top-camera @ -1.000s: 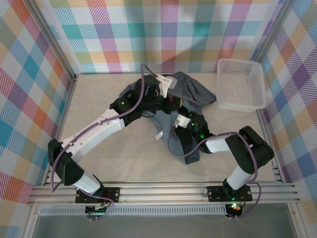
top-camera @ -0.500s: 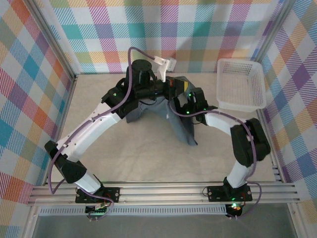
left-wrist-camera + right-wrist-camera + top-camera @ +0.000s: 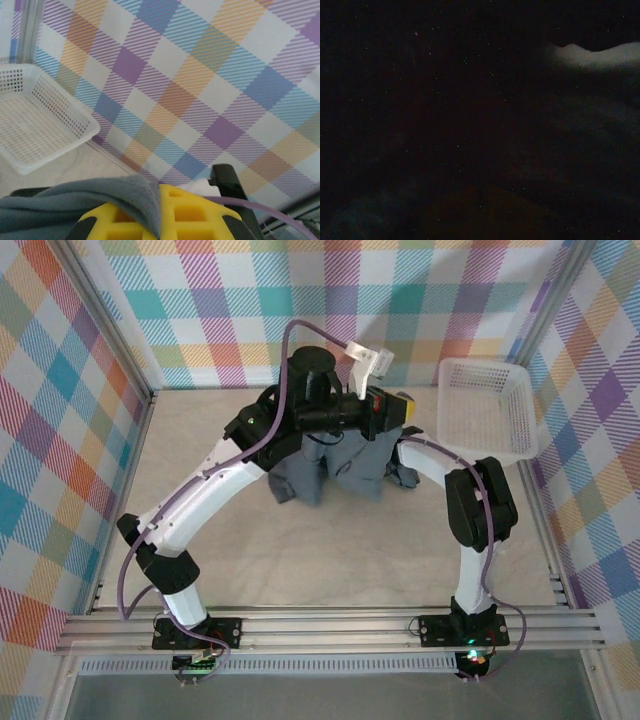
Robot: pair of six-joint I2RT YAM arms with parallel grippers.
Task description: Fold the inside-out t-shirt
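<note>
I will lower my right gripper a little and let go of the cloth, because the left gripper holds a fold.
The inside-out t-shirt [image 3: 332, 465] is dark slate grey and hangs bunched above the table at the back centre, its lower folds near the surface. My left gripper [image 3: 378, 403] is raised there, and its yellow fingers [image 3: 195, 215] are shut on a fold of the t-shirt [image 3: 75, 205]. My right gripper [image 3: 403, 412] is hidden inside the shirt, beneath the left one, shut on the cloth. The right wrist view is almost black, covered by fabric.
A white plastic basket [image 3: 487, 410] stands at the back right, close to both grippers, and is also in the left wrist view [image 3: 35, 130]. Checked walls enclose the back and sides. The metal rail [image 3: 330, 625] runs along the near edge.
My left gripper rose while my right gripper moved level toward the back wall, lifting the t-shirt off the surface. The grippers came close together, and the shirt now hangs from them.
</note>
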